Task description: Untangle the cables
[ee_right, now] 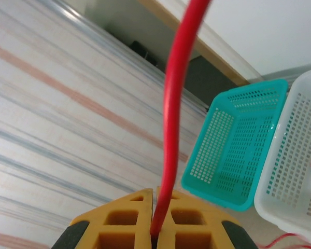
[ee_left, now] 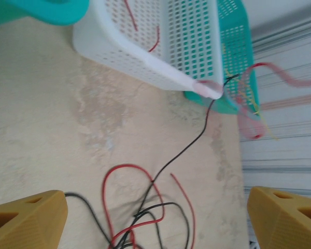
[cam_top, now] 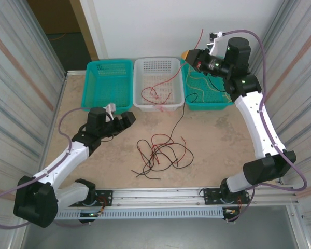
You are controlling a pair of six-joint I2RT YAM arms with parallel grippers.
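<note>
My right gripper is beside the white basket (cam_top: pixel 158 79) (ee_right: pixel 296 155), and the red cable already trails inside the basket. My right gripper should turn and move toward the basket next to release the cable.
A tangle of red and black cables (cam_top: pixel 160 153) lies on the table in front of the baskets. One black cable (cam_top: pixel 182 109) runs from it up toward the gap between the white and right teal baskets. My left gripper (cam_top: pixel 127 118) hovers left of the tangle, open, with nothing between its fingers (ee_left: pixel 26 220); below it are the cables (ee_left: pixel 145 207). My right gripper (cam_top: pixel 189 55) is raised above the right teal basket, shut on a red cable (ee_right: pixel 171 104) (cam_top: pixel 199 39) that curves up from its jaws. The right gripper (ee_right: pixel 158 207) pinches that cable partway along.
Three baskets stand in a row at the back: a teal one (cam_top: pixel 110 83), a white one (cam_top: pixel 158 106) with a red cable (cam_top: pixel 155 93) inside, and a teal one (cam_top: pixel 210 104) holding pale yellow cables (cam_top: pixel 202 88). Ribbed walls close both sides.
</note>
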